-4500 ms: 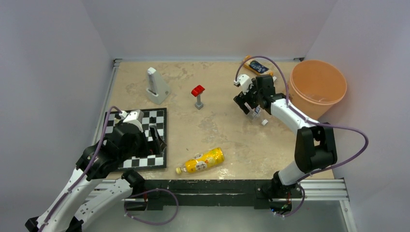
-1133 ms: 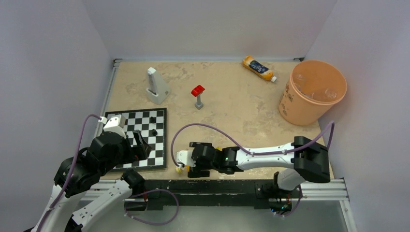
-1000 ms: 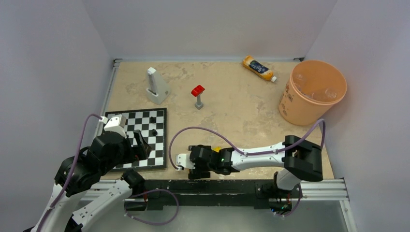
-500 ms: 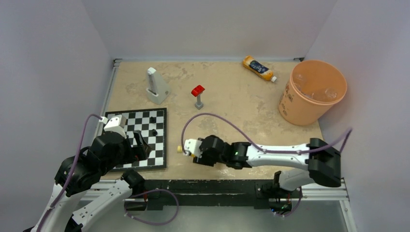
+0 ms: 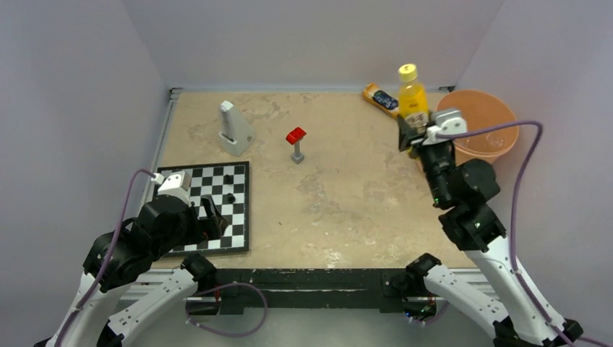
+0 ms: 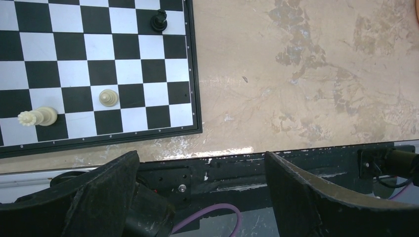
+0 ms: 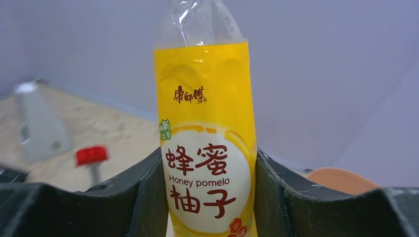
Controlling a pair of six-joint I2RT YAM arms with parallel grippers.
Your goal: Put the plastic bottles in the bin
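The bin stands to my right gripper's right in the top view, so next my right gripper needs to swing sideways over the bin's opening [image 5: 480,116] [image 7: 342,180] to release the bottle.
My right gripper [image 5: 417,134] is shut on a yellow plastic bottle [image 5: 413,96] labelled "Honey pomelo" and holds it upright in the air, cap up, just left of the bin's near-left rim. In the right wrist view the bottle [image 7: 207,148] fills the gap between both black fingers [image 7: 148,197]. The peach-orange bin [image 5: 499,139] stands at the back right, and its inside is partly hidden by the arm. A second orange bottle [image 5: 380,97] lies on the table behind the held one. My left gripper [image 5: 217,217] hovers open and empty over the chessboard's near edge.
A chessboard [image 5: 238,184] with a few pieces [image 6: 108,97] lies at the near left. A white wedge-shaped device [image 5: 233,130] is at the back left and a red-topped grey stand [image 5: 296,142] nearer the centre. The black mounting rail [image 6: 237,168] runs along the near edge.
The right gripper shut on the yellow bottle at the near edge, lifted it and swung it to the back right beside the bin. The left arm stayed put.
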